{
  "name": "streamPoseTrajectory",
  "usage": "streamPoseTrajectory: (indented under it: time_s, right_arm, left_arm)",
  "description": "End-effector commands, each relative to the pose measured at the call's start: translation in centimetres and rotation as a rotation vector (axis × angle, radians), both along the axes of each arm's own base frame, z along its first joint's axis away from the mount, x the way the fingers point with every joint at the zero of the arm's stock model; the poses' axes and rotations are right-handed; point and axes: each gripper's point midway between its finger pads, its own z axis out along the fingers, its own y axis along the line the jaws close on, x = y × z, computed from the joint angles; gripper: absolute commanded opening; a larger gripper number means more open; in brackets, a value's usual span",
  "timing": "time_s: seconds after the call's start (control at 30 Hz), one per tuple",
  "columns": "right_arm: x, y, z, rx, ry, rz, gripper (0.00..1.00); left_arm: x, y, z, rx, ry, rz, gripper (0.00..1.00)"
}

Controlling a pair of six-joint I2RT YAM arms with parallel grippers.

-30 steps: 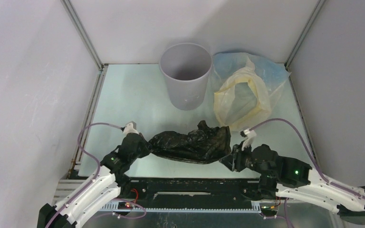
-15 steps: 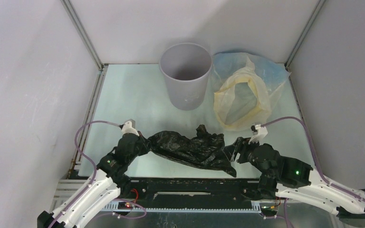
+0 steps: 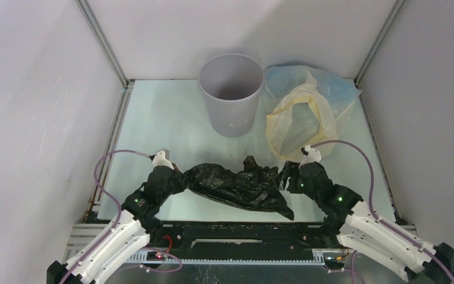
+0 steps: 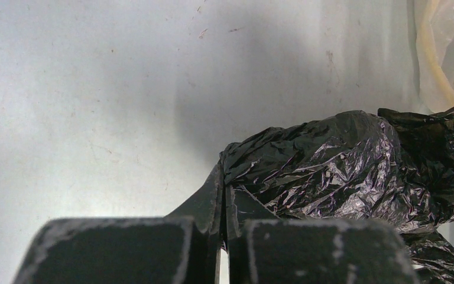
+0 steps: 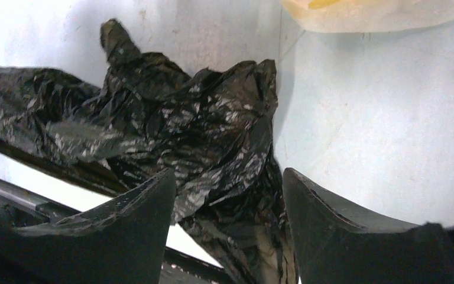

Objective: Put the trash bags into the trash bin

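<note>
Next, my right gripper comes down to the black trash bag's loose end, opposite my left gripper, then closes there.
The black trash bag point(image 3: 236, 184) lies crumpled near the table's front edge, its right end hanging over it. My left gripper point(image 3: 180, 179) is shut on the bag's left end point(image 4: 307, 160). My right gripper point(image 3: 285, 176) is open, its jaws standing apart above the bag's right end point(image 5: 213, 142) without holding it. The pale grey trash bin point(image 3: 231, 94) stands upright and open at the back middle, well beyond both grippers.
A translucent yellowish and pale-blue plastic bag point(image 3: 304, 115) lies right of the bin, its edge showing in the right wrist view point(image 5: 378, 12). Grey walls close in the left, back and right. The black front rail point(image 3: 236, 228) runs along the near edge.
My right gripper let go of the bag's right end, which dropped over the front edge, then moved back and down over that end. My left gripper still holds the left end.
</note>
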Motion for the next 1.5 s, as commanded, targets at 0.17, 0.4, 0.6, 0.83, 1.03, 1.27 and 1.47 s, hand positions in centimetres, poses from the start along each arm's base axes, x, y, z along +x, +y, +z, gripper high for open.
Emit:
streamPoseTrajectory:
  time_s: [0.17,0.4,0.6,0.83,1.03,1.27,1.47]
  right_arm:
    - [3.0,2.5,-1.1,0.183,0.083,0.095,0.66]
    - [3.9,3.7,-3.7,0.193,0.129,0.125,0.62]
    - [4.2,3.8,-4.0,0.199,0.138,0.143,0.08]
    - [3.8,0.6,2.9,0.139,-0.032,0.08,0.0]
    - [0.2,0.0,11.5,0.235,-0.204,0.172,0.0]
    - [-5.4,3.0,16.8,0.304,-0.245,0.513,0.0]
    - [-7.6,4.7,18.7,0.328,-0.309,0.644,0.0]
  left_arm:
    - [0.3,0.2,0.0,0.013,-0.029,-0.005,0.03]
    - [0.4,0.2,-0.1,0.017,-0.027,-0.004,0.04]
    - [0.5,0.4,-0.4,0.026,-0.021,0.01,0.04]
    - [0.9,0.3,-0.5,0.003,-0.031,0.029,0.05]
    - [1.3,-0.6,-1.3,-0.019,-0.009,0.018,0.06]
    - [3.2,-1.8,-0.4,-0.006,0.0,0.001,0.06]
    - [6.5,-3.0,3.2,-0.011,-0.038,0.0,0.06]
